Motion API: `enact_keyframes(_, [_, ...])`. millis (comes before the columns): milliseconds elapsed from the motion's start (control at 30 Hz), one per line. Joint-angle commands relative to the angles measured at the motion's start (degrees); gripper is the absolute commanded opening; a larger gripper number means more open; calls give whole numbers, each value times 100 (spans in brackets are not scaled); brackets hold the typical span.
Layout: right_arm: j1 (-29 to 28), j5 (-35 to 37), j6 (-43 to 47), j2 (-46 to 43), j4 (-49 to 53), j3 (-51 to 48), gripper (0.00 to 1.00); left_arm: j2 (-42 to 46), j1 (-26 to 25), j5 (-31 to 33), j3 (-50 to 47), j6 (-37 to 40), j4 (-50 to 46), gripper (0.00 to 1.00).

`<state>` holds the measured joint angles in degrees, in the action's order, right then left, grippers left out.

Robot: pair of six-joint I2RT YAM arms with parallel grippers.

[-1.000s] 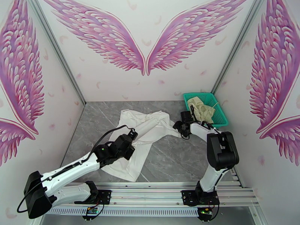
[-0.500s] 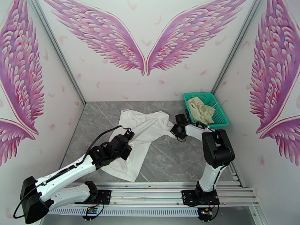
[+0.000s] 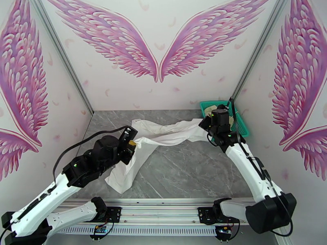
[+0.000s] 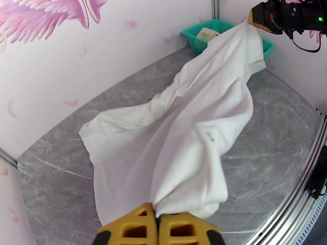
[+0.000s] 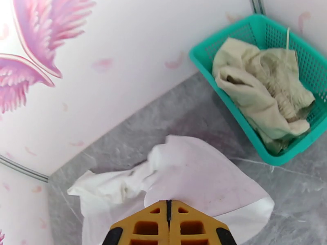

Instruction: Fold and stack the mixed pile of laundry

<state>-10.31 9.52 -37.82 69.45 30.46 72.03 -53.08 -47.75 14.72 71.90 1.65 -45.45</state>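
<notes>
My left gripper should lift the shirt [image 3: 163, 134] next, carry its corner outward and down onto the tabletop by the back wall and let go of it, because the shirt is hanging bunched.
A large white shirt [image 3: 163, 134] is held up at two ends between both arms, still partly resting on the grey table. My left gripper [image 3: 131, 142] is shut on its left end, and in the left wrist view the cloth [image 4: 184, 131] bunches into the closed yellow fingers [image 4: 135, 229]. My right gripper [image 3: 205, 128] is shut on the far right end, raised near the basket; its wrist view has the shirt [image 5: 192, 176] draping from the closed fingers [image 5: 184, 225]. A cream-beige garment [image 5: 261, 94] with a cord lies crumpled in the basket.
The teal-green mesh basket [image 3: 242, 126] stands in the back right corner against the wall, with its rim [image 5: 229, 103] in the right wrist view. Pink-winged walls close in three sides. A metal rail [image 3: 163, 207] runs along the near table edge.
Both arms have lifted and drawn apart, pulling the shirt from a flat heap into a loose, sagging band. The right gripper closed on the shirt's edge and rose toward the basket.
</notes>
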Motion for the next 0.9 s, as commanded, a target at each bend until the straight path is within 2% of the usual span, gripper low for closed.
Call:
enact_keyframes(0, [-7,302,214,-493,826,113,0,13,-36,-128,695,306,-512,0])
enact_keyframes(167, [-7,540,488,-1306,1101,933,0,53,-169,-684,1867,692,-928,0])
enact_keyframes(267, [-6,466,703,-1464,1317,1595,0,3,-200,-1011,2517,860,-1096,0])
enact_keyframes(400, [-7,589,1177,-1451,1633,2639,0,-305,-203,-1033,3555,871,-1421,0])
enact_keyframes(500, [-6,664,1582,-1179,1993,3603,0,-699,-200,-588,4389,815,-1827,0])
enact_keyframes(600, [-7,674,1950,-767,2157,4316,0,-1218,-128,380,5053,816,-2183,0])
enact_keyframes(633, [-4,632,2039,-558,2217,4529,0,-1413,4,585,5223,876,-2298,0])
enact_keyframes(700, [-7,483,2128,-134,2312,4849,0,-1811,492,404,5511,843,-2517,0])
enact_keyframes(800, [-15,114,2049,511,2212,5050,0,-2453,1986,-1010,5725,482,-2659,0])
enact_keyframes(867, [-115,-27,1985,941,1902,4935,0,-2771,2869,-1839,5339,251,-2345,0])
